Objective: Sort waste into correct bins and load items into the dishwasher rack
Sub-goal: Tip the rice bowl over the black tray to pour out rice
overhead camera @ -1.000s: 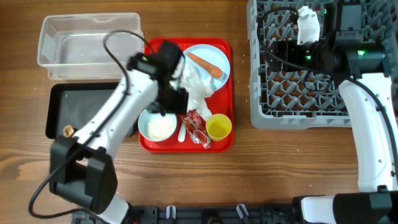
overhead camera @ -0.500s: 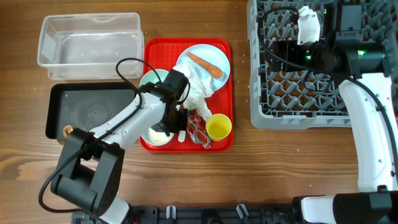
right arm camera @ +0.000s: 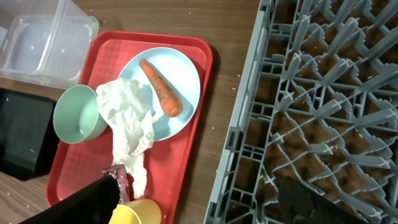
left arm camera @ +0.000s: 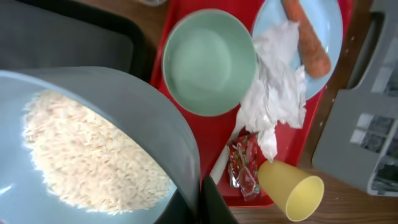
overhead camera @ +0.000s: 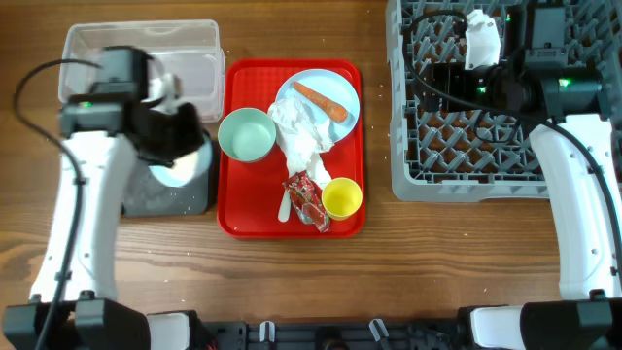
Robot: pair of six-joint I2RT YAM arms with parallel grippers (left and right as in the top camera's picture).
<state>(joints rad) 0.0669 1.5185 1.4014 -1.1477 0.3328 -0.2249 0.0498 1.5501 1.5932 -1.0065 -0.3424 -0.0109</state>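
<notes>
My left gripper needs to tip the bowl over the black tray (overhead camera: 165, 197), as rice still fills it, then lower it onto the red tray's bare near corner (overhead camera: 257, 192) and release.
My left gripper (left arm camera: 198, 200) is shut on the rim of a pale teal bowl (left arm camera: 93, 99) full of white rice (left arm camera: 87, 155). It holds that bowl (overhead camera: 182, 167) above the right part of the black tray (overhead camera: 165, 197). On the red tray (overhead camera: 292, 222) stand an empty teal bowl (overhead camera: 246, 134), a blue plate (overhead camera: 340, 89) with an orange carrot (overhead camera: 321, 100), a crumpled napkin (overhead camera: 301, 136), a red wrapper (overhead camera: 303, 199), a white spoon (overhead camera: 284, 206) and a yellow cup (overhead camera: 341, 197). My right gripper (right arm camera: 202, 202) hangs open and empty over the left edge of the grey dishwasher rack (overhead camera: 466, 146).
The clear plastic tub (overhead camera: 141, 58) stands behind the black tray at the far left. The rack fills the right back of the wooden table. My left arm covers much of the black tray in the overhead view.
My left gripper shut on the rice bowl's rim, lifted it off the red tray and carried it left over the black tray. The right arm has not moved.
</notes>
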